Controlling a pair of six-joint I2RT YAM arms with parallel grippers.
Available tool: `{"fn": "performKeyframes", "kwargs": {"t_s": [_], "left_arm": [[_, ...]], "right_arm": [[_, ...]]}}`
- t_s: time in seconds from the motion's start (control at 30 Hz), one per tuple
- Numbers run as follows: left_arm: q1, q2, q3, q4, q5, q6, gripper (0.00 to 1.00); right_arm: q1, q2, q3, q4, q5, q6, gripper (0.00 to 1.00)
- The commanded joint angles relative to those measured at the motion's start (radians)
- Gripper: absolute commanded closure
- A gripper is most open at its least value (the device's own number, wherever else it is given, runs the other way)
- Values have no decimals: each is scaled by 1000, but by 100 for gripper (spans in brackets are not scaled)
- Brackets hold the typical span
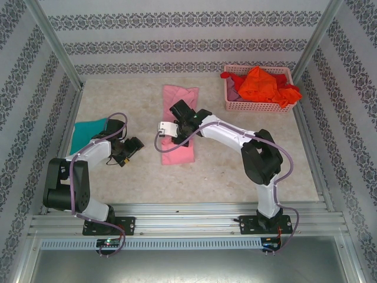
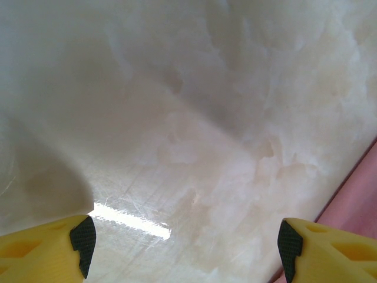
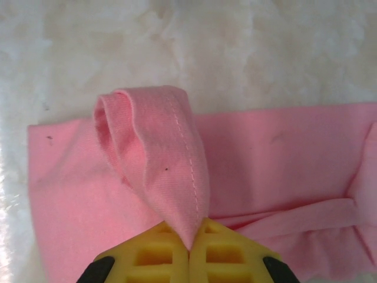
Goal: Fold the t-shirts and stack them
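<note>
Next, my right gripper carries the raised hem outward and down onto the t-shirt's flat middle (image 1: 168, 118) (image 3: 265, 171) to release it, since the fold still stands above the cloth.
A light pink t-shirt (image 1: 179, 95) lies folded into a long strip at the middle of the table. My right gripper (image 1: 175, 130) hovers over its middle, shut on a raised fold of its stitched hem (image 3: 159, 147); the rest of the pink t-shirt (image 3: 283, 159) lies flat below the right gripper (image 3: 189, 250). A teal t-shirt (image 1: 87, 131) lies at the left edge. My left gripper (image 1: 129, 148) sits between the teal and pink shirts. In its wrist view the left gripper (image 2: 186, 247) is open over bare table, the pink t-shirt's edge (image 2: 360, 206) just to its right.
A pink lattice basket (image 1: 252, 107) stands at the back right, with red and orange t-shirts (image 1: 262, 84) heaped in it and hanging over its rim. Patterned walls and metal posts (image 1: 54, 44) close in the table on three sides.
</note>
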Motion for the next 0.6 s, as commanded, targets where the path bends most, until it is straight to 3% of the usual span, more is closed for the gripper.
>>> {"fn": "performKeyframes", "kwargs": {"t_s": [0.0,0.57], "left_arm": [[-8,-3,20,-7,-7,19,18],[-8,10,27,-1,-1,19,18]], "right_arm": [[-17,44,68,12,11,-34,100],[-57,172,162,27,53,-31,100]]}}
